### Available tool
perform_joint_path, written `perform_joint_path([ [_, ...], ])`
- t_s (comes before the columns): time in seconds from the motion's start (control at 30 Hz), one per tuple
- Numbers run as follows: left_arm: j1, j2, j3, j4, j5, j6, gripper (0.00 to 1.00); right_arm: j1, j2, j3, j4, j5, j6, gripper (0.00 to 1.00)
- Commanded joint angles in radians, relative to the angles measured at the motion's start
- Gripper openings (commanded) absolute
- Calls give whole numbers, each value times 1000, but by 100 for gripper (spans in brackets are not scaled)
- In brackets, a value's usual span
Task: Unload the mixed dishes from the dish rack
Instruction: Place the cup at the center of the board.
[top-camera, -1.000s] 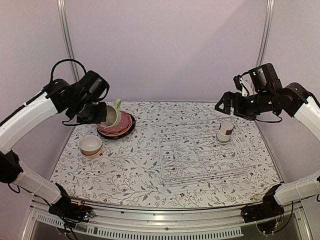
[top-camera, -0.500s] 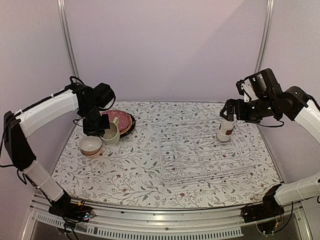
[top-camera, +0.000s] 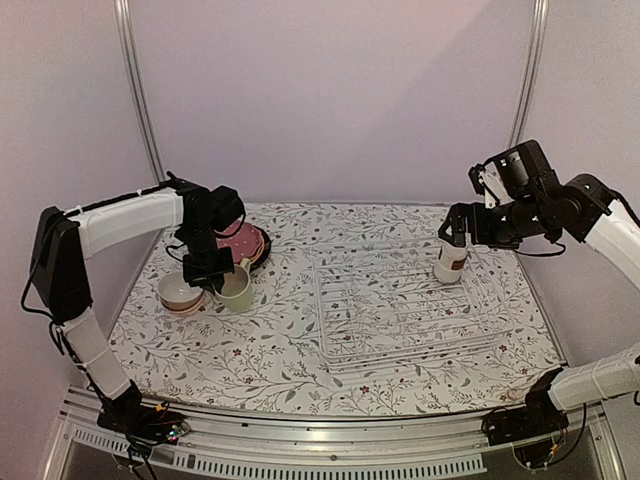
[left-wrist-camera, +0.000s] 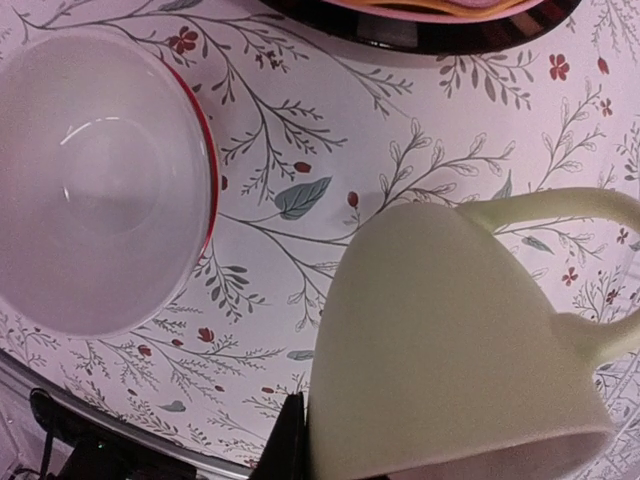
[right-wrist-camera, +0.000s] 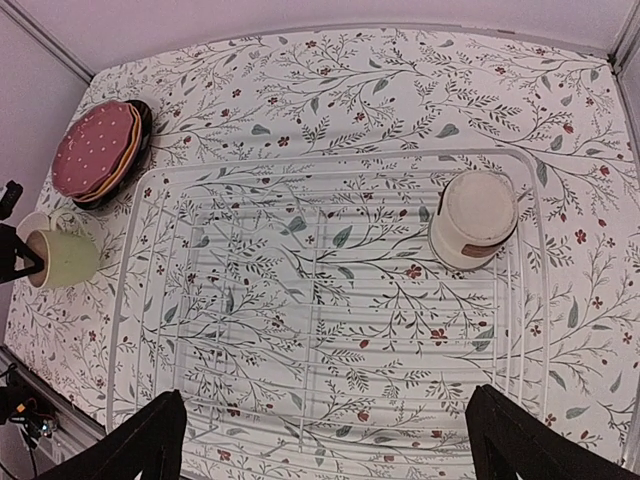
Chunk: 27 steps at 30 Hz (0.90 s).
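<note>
My left gripper lowers the pale green cup onto clear floral cloth beside the white-and-red bowl (top-camera: 181, 291) next, then releases the cup's side.
My left gripper (top-camera: 216, 271) is shut on the wall of the pale green cup (top-camera: 237, 288) (left-wrist-camera: 450, 340), which is upright at or just above the cloth beside the white-and-red bowl (top-camera: 181, 291) (left-wrist-camera: 95, 180). One dark finger (left-wrist-camera: 290, 445) shows against the cup's side. Behind them lies the stack of plates (top-camera: 242, 243) (right-wrist-camera: 100, 150), maroon dotted one on top. The white wire dish rack (top-camera: 400, 310) (right-wrist-camera: 320, 330) holds only a small grey-white cup (top-camera: 451, 262) (right-wrist-camera: 472, 220), upside down at its far right. My right gripper (top-camera: 462, 226) (right-wrist-camera: 320, 440) hangs open above that cup.
A floral tablecloth (top-camera: 250, 350) covers the table. Metal frame posts (top-camera: 135, 90) stand at the back corners, and the table's front rail (top-camera: 330, 440) runs along the near edge. The green cup (right-wrist-camera: 62, 257) also shows at the far left of the right wrist view.
My left arm has carried the green cup down from above the plate stack to the cloth beside the bowl. The right gripper has shifted slightly lower, nearer the small cup.
</note>
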Motion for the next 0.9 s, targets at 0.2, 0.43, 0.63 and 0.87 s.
perform_joint_path([
  [0.2,45,49,-9,53,95,-18,2,-3,-15,-37,-3,-1,-4,99],
  [0.43,48,81,-15,61,106,-23,3,-3,-17,-39,0,-4,-1,99],
  [0.63,54,90,-8,63,125,-22,19,-3,-12,-39,1,-9,1,99],
  [0.87,63,67,-2,75,158,-3,46,-4,-3,-36,2,-9,-6,99],
])
